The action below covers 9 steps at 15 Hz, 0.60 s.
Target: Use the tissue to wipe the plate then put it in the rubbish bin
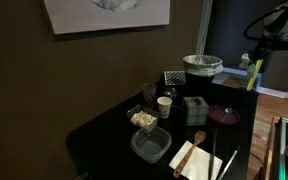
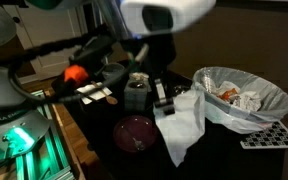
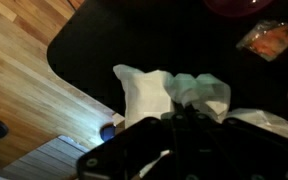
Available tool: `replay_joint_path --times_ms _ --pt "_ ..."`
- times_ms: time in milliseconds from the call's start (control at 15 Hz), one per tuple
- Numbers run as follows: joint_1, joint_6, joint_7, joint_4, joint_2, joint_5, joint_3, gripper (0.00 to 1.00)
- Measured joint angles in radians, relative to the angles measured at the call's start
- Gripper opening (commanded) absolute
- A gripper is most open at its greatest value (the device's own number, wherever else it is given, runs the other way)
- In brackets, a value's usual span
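Observation:
I will next raise my gripper high and bring it toward the rubbish bin's opening [image 2: 242,97] to let go of the white tissue [image 2: 182,128], since the tissue hangs lower than the rubbish bin's rim.
My gripper [image 2: 165,108] is shut on the white tissue [image 2: 182,128], which hangs crumpled from its fingertips above the black table. It is between the maroon plate [image 2: 136,132] and the rubbish bin [image 2: 242,95]. In the wrist view the tissue [image 3: 154,92] bunches out from the closed jaws of the gripper [image 3: 184,111], with the plate's [image 3: 239,5] edge at the top. In an exterior view the plate [image 1: 223,116] lies near the table's right side and the bin [image 1: 202,66] stands at the far end.
A light teal cube box [image 1: 195,108] stands beside the plate, with a white cup [image 1: 164,105] further left. A clear square container [image 1: 151,145] and a beige napkin with a spoon [image 1: 196,155] lie nearer the front. Wooden floor [image 3: 34,70] shows past the table edge.

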Motion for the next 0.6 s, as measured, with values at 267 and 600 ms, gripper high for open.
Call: replay_joint_path --times_ms 267,600 --pt "0.044 -0.127 0.026 0.007 -0.241 -0.004 0.037 0.01" --pt "0.172 -0.172 0.151 0.106 -0.358 -0.024 0.093 0.01"
